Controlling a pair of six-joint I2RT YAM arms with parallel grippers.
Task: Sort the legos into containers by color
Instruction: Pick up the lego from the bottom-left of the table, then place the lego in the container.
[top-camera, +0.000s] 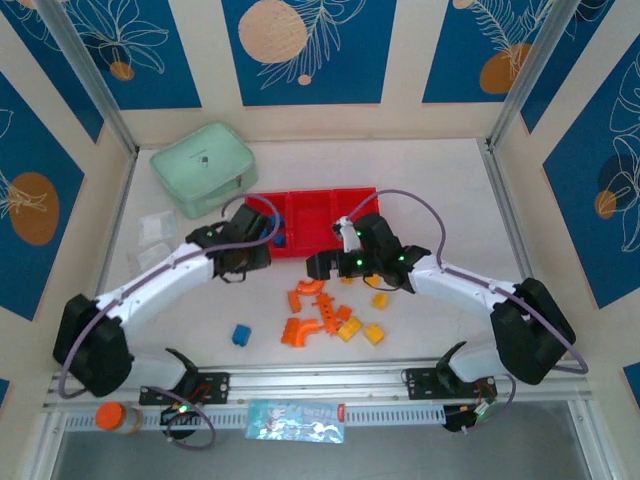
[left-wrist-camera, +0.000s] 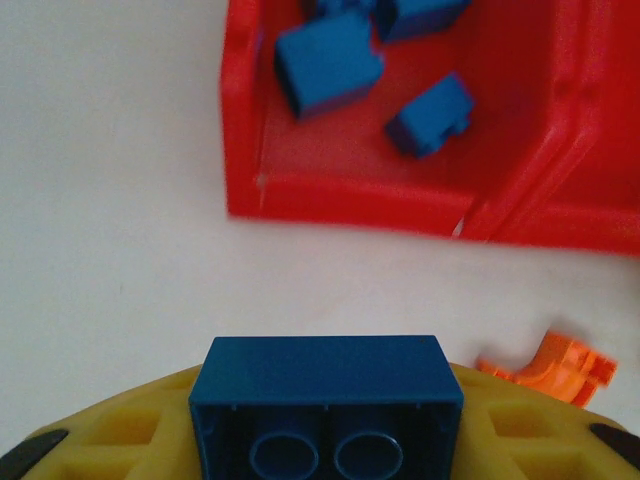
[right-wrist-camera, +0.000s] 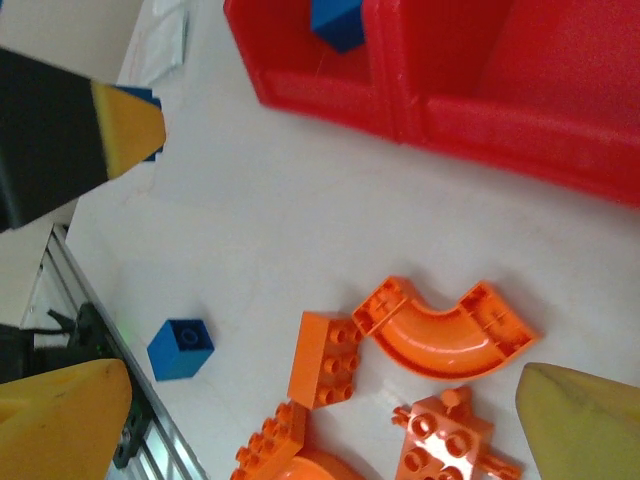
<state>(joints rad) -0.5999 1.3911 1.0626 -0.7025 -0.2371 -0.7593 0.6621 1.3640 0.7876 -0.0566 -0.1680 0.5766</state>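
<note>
The blue lego block goes outward next over the red tray's section with matching blue blocks, just outward of my left gripper, which releases it there.
In the left wrist view my left gripper (left-wrist-camera: 325, 445) is shut on a blue lego block (left-wrist-camera: 325, 385) held between its yellow fingers, just short of the red tray's (left-wrist-camera: 340, 200) left compartment. Several blue blocks (left-wrist-camera: 328, 62) lie in that compartment. From above, the left gripper (top-camera: 245, 260) hovers at the tray's (top-camera: 300, 203) near left corner. My right gripper (right-wrist-camera: 320, 430) is open above orange legos: a curved piece (right-wrist-camera: 440, 325) and a studded brick (right-wrist-camera: 325, 360). It sits in the top view (top-camera: 330, 265) in front of the tray's middle. A loose blue block (top-camera: 241, 334) and yellow blocks (top-camera: 373, 333) lie nearer the front.
A mint-green zip case (top-camera: 205, 168) stands behind the tray on the left, with clear plastic bags (top-camera: 155, 228) beside it. More orange pieces (top-camera: 300, 330) cluster at the centre front. A metal rail (top-camera: 320, 378) runs along the table's near edge.
</note>
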